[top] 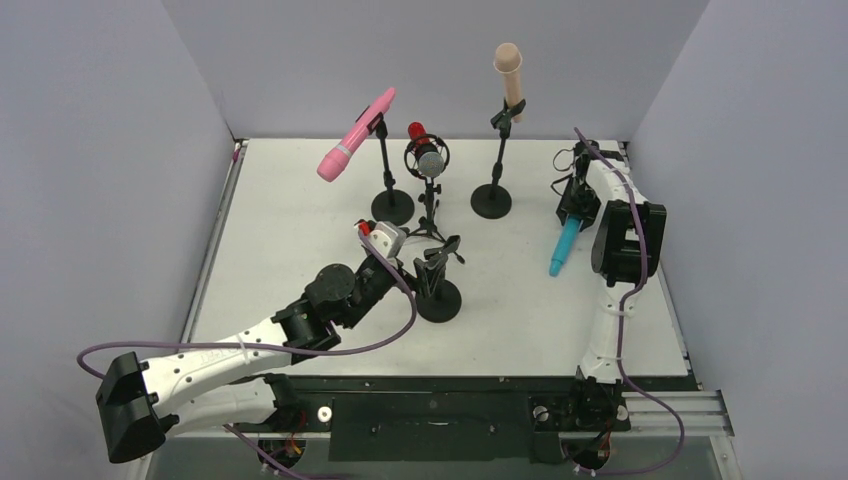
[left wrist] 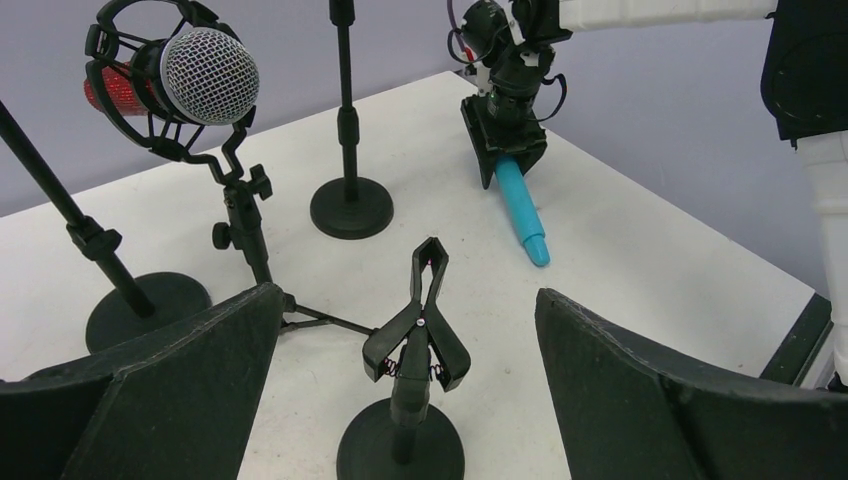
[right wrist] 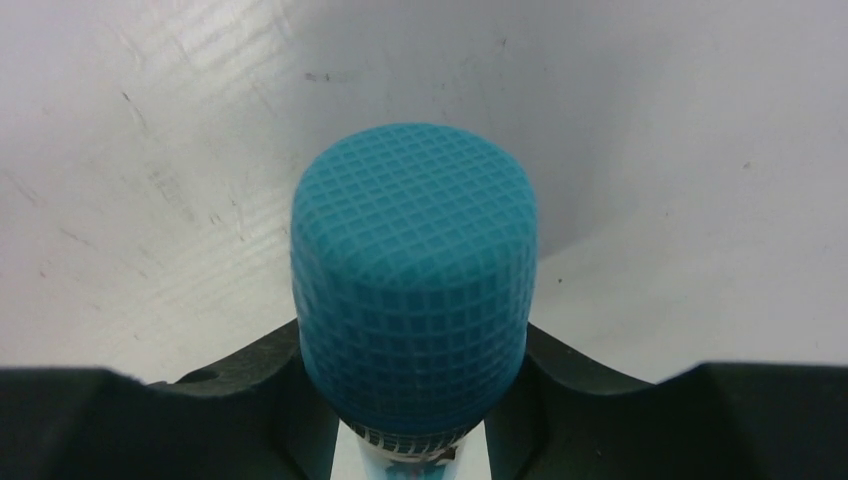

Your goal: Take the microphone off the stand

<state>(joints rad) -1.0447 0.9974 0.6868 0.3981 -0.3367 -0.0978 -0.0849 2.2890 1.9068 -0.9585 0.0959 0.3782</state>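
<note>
The stand's empty spring clip (top: 447, 248) (left wrist: 420, 325) is to the right in the top view, so my left gripper should next move that way, tip down and close around it.
My right gripper (top: 573, 212) is shut on a blue microphone (top: 564, 245), its handle slanting down to the table at the right; its meshed head (right wrist: 412, 270) fills the right wrist view between my fingers. It also shows in the left wrist view (left wrist: 521, 208). A short black stand (top: 438, 290) with an empty spring clip (left wrist: 420, 325) stands mid-table. My left gripper (top: 400, 240) is open, its fingers (left wrist: 150, 390) either side of that stand, not touching it.
A pink microphone (top: 356, 134) sits on its stand at the back left, a beige one (top: 509, 75) on a stand at the back right, and a red and silver one (top: 425, 150) in a shock mount on a tripod between them.
</note>
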